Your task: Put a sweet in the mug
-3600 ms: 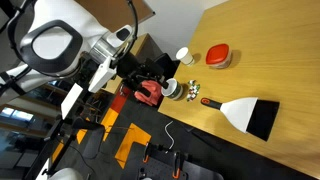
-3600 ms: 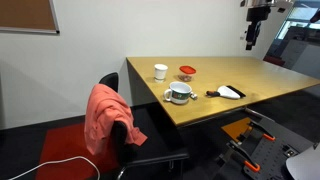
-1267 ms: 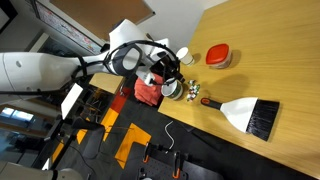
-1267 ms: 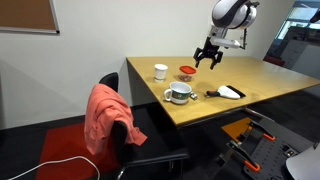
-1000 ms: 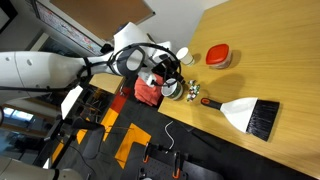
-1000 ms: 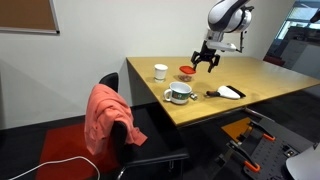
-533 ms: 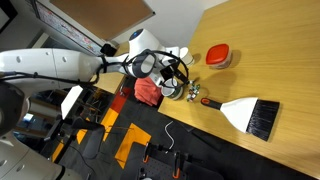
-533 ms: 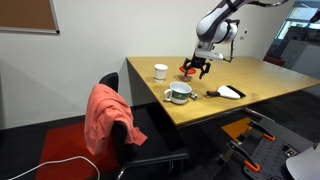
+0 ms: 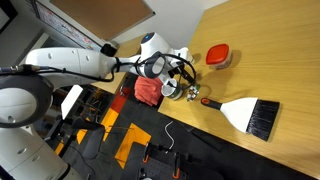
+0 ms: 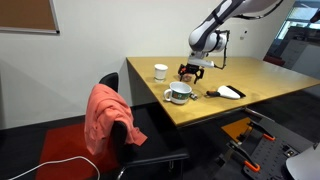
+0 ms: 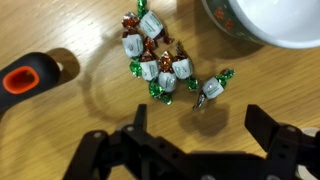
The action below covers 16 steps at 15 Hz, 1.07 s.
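Observation:
I should lower my open gripper next, fingers either side of the lone green-wrapped sweet (image 9: 191, 89) by the mug, clear of the heap.
Several sweets (image 11: 155, 60) in green and white wrappers lie in a loose heap on the wooden table, with one sweet (image 11: 212, 88) a little apart. My gripper (image 11: 197, 125) is open and empty, hovering just above them; its shadow falls beside the lone sweet. The round mug (image 11: 262, 22) shows at the top right edge of the wrist view. In both exterior views the gripper (image 9: 186, 76) (image 10: 190, 72) hangs low next to the white mug (image 9: 172, 90).
A brush with an orange and black handle (image 11: 25, 78) lies close by (image 9: 248, 112) (image 10: 228, 92). A plain white cup (image 9: 182, 55) (image 10: 160, 71) and a red-lidded tub (image 9: 218, 56) stand further back. A chair with a red cloth (image 10: 108, 118) is at the table edge.
The arm has swung in from high up and come down toward the table, ending low over the sweets beside the mug. The objects have not moved.

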{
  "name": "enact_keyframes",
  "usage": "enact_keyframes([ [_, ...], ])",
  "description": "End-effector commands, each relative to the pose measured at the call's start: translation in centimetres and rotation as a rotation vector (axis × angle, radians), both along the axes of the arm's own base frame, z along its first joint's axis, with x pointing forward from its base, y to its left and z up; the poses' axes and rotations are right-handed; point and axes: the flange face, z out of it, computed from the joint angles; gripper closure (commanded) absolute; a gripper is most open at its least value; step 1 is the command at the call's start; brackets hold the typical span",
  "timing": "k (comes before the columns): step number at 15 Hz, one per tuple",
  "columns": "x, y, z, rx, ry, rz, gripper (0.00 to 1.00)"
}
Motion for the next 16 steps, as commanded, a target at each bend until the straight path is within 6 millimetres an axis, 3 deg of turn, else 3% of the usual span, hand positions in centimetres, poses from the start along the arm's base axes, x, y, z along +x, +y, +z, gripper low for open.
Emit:
enact_keyframes([
  [1,1.8,0.2,-1.2,-0.005,-0.024,-0.042,0.0],
  [3,2.3,0.4,-1.9,-0.007,-0.017,-0.043,0.0],
  [8,3.2,1.4,-3.6,-0.009,0.002,-0.028,0.28],
  [10,3.4,1.8,-4.3,-0.011,0.008,-0.02,0.31],
  [11,3.5,2.0,-4.5,-0.013,0.011,-0.016,0.37],
  [12,3.6,2.1,-4.8,-0.012,0.013,-0.014,0.55],
  [13,3.6,2.3,-5.0,-0.014,0.014,-0.011,0.57],
  [16,3.8,2.4,-5.3,-0.012,0.016,-0.009,0.82],
])
